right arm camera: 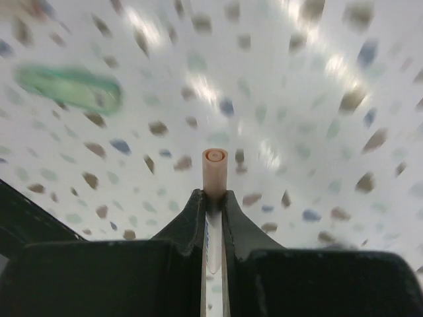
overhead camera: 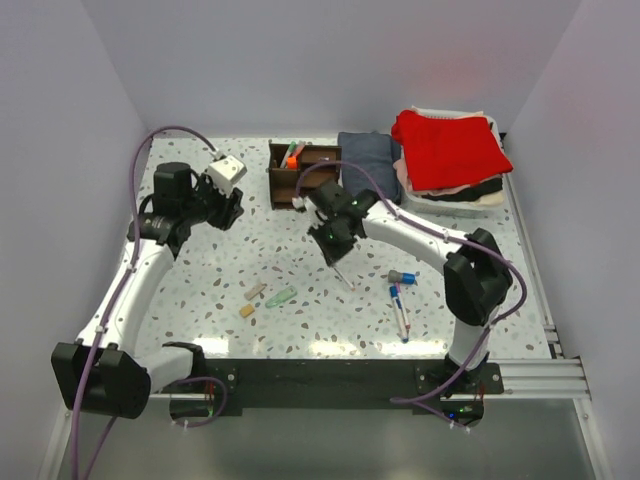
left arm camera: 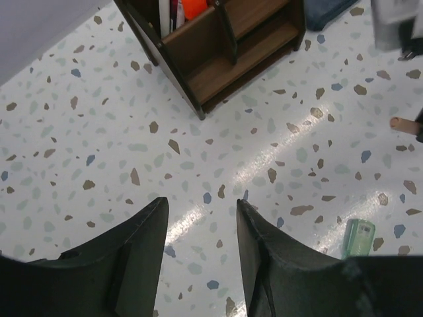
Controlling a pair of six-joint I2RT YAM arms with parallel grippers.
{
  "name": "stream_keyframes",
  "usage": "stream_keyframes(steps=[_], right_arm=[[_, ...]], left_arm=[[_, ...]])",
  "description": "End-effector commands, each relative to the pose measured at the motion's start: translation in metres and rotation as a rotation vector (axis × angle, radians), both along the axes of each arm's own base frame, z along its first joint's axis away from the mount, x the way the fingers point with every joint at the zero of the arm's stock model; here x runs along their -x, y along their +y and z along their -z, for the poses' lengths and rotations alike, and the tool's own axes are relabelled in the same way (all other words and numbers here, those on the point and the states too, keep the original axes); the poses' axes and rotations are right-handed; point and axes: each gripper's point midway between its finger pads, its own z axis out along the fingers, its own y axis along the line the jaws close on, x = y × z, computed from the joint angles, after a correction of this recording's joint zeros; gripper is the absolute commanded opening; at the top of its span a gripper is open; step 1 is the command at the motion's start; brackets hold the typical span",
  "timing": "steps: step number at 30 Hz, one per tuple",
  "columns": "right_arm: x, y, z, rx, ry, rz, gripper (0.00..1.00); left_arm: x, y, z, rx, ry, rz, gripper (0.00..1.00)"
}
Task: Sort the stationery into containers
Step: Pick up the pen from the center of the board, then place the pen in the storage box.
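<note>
My right gripper has the pink pen. It needs to lift the pen away from my base and tilt toward level, to bring it over the organizer's end section (overhead camera: pixel 289 157).
My right gripper (right arm camera: pixel 213 198) is shut on a slim pink pen (right arm camera: pixel 215 173), whose round end sticks out past the fingertips, just above the speckled table. From above, this gripper (overhead camera: pixel 335 255) is at mid-table with the pen (overhead camera: pixel 344 276) slanting down to the right. The left gripper (left arm camera: pixel 201 205) hangs open and empty over bare table in front of the dark brown wooden organizer (left arm camera: pixel 225 46), which holds a few upright items. In the top view the left gripper (overhead camera: pixel 225 212) sits left of the organizer (overhead camera: pixel 300 175). On the table lie a pale green piece (overhead camera: pixel 281 297), two tan blocks (overhead camera: pixel 254 293) and blue-capped pens (overhead camera: pixel 401 310).
A dark folded cloth (overhead camera: pixel 365 160) lies right of the organizer. A pile of folded clothes with a red one on top (overhead camera: pixel 445 150) fills the back right corner. White walls close in the table on three sides.
</note>
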Motion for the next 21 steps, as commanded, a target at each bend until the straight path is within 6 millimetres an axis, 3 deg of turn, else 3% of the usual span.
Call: stream_keyframes(steps=[1,6,10,15,21], right_arm=[[-0.070,0.064,-0.133,-0.371,-0.418,-0.150,0.00],[-0.122,0.104,-0.212,-0.595,-0.757,-0.205,0.00],[-0.158,0.115,-0.243,-0.703,-0.928,-0.201,0.00],[-0.199,0.128,-0.275,-0.821,-1.139,-0.169,0.00],[-0.245,0.139,-0.272,-0.887,-1.231,-0.127,0.00]], left_arm=[[-0.022,-0.001,-0.032,0.059,-0.087,-0.009,0.51],[-0.036,-0.003,-0.034,0.130,-0.079,-0.024,0.51],[-0.049,-0.002,-0.036,0.150,-0.091,-0.050,0.51],[-0.065,0.003,-0.033,0.157,-0.098,-0.072,0.50],[-0.070,0.006,-0.005,0.116,-0.011,-0.063,0.50]])
